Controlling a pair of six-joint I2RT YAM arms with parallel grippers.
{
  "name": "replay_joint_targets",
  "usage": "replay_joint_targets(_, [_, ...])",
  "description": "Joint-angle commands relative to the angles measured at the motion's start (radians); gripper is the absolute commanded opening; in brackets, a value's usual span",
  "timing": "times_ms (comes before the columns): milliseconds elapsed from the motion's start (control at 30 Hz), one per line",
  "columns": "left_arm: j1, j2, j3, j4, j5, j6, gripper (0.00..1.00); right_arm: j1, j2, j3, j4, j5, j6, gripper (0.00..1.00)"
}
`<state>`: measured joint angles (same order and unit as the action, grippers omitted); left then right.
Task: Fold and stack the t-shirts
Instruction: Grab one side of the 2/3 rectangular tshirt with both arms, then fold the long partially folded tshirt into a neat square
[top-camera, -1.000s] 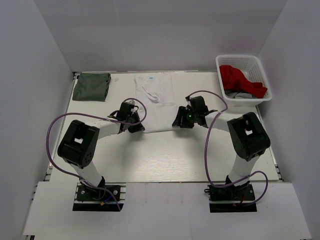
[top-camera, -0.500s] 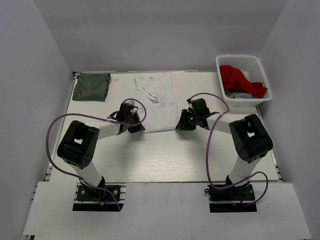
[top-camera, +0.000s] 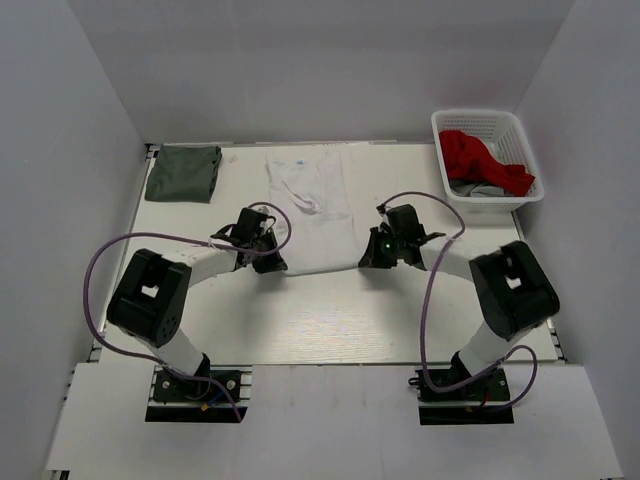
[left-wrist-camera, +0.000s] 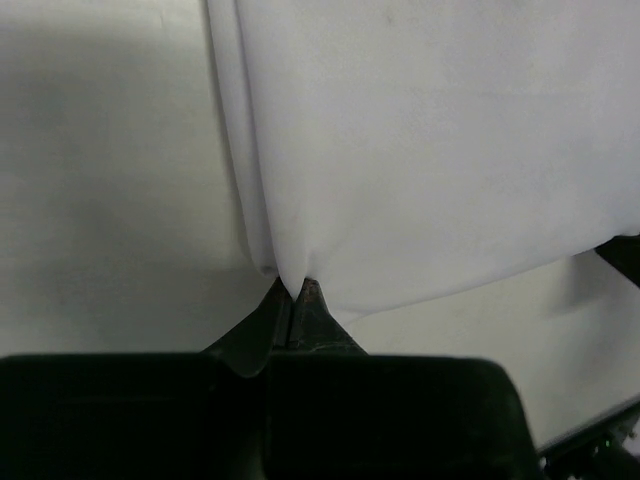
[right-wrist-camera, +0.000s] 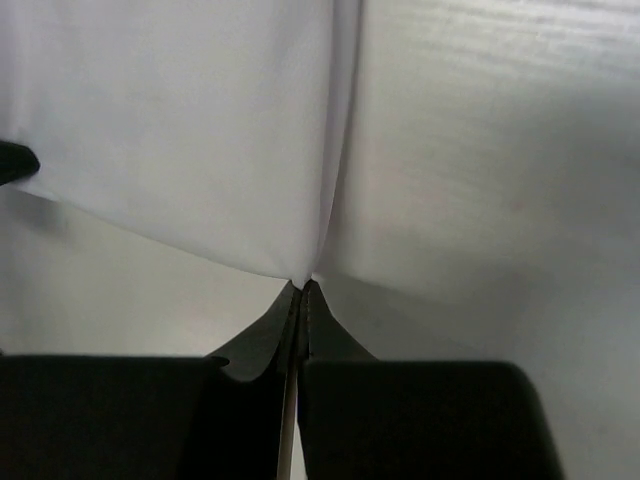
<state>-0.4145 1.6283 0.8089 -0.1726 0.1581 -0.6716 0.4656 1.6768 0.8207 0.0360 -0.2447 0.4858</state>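
Observation:
The t-shirt is still lying lengthwise. My left gripper will next lift the t-shirt's pinched corner up, carry it outward onto the white t-shirt's far end (top-camera: 284, 181) and let it go.
A white t-shirt (top-camera: 315, 205) lies lengthwise in the middle of the table, folded into a narrow strip. My left gripper (top-camera: 277, 264) is shut on its near left corner, and cloth (left-wrist-camera: 420, 150) is pinched between the fingertips (left-wrist-camera: 312, 293) in the left wrist view. My right gripper (top-camera: 366, 259) is shut on the near right corner; the white cloth (right-wrist-camera: 200, 130) meets the closed fingertips (right-wrist-camera: 311, 291) there. A folded grey-green t-shirt (top-camera: 184, 172) rests at the far left. Red and grey t-shirts (top-camera: 482, 160) sit in the basket.
A white plastic basket (top-camera: 517, 131) stands at the far right corner of the table. Purple cables loop from both arms over the table surface (top-camera: 320, 310). White walls enclose the table on three sides.
My right gripper has shut on the shirt's near right corner. Both grippers have drawn the near hem slightly toward the arm bases.

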Motion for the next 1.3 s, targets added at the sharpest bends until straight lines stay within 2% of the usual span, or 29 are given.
replay_joint_targets(0, [-0.027,-0.128,-0.001,-0.203,0.032,0.032,0.00,0.008,-0.161,-0.049,-0.085,-0.027,-0.073,0.00])
replay_joint_targets(67, [-0.041,-0.188,-0.020,-0.244,0.060,0.032,0.00,0.007,-0.218,-0.089,-0.151,-0.073,-0.087,0.00])
replay_joint_targets(167, [-0.070,-0.339,-0.078,-0.258,0.184,0.032,0.00,0.016,-0.433,-0.143,-0.240,-0.163,-0.107,0.00])
replay_joint_targets(233, [-0.090,-0.443,-0.099,-0.268,0.306,0.032,0.00,0.018,-0.498,-0.163,-0.275,-0.214,-0.127,0.00])
replay_joint_targets(267, [-0.090,-0.476,-0.112,-0.283,0.367,0.023,0.00,0.016,-0.579,-0.161,-0.353,-0.234,-0.156,0.00])
replay_joint_targets(367, [-0.109,-0.586,-0.125,-0.315,0.457,0.012,0.00,0.018,-0.687,-0.124,-0.486,-0.267,-0.191,0.00])
replay_joint_targets(533, [-0.118,-0.700,-0.074,-0.392,0.504,0.001,0.00,0.011,-0.795,-0.058,-0.590,-0.280,-0.242,0.00])
replay_joint_targets(700, [-0.118,-0.722,-0.034,-0.416,0.478,-0.008,0.00,0.011,-0.796,0.008,-0.581,-0.318,-0.240,0.00])
replay_joint_targets(833, [-0.118,-0.722,-0.002,-0.407,0.434,-0.008,0.00,0.007,-0.743,0.075,-0.585,-0.278,-0.234,0.00])
replay_joint_targets(1067, [-0.098,-0.641,-0.002,-0.367,0.420,-0.019,0.00,0.007,-0.658,0.139,-0.522,-0.260,-0.230,0.00])
replay_joint_targets(1200, [-0.098,-0.591,0.007,-0.367,0.350,-0.019,0.00,0.005,-0.582,0.167,-0.486,-0.263,-0.220,0.00])
replay_joint_targets(1267, [-0.098,-0.581,0.019,-0.376,0.266,-0.037,0.00,0.004,-0.553,0.179,-0.478,-0.260,-0.220,0.00])
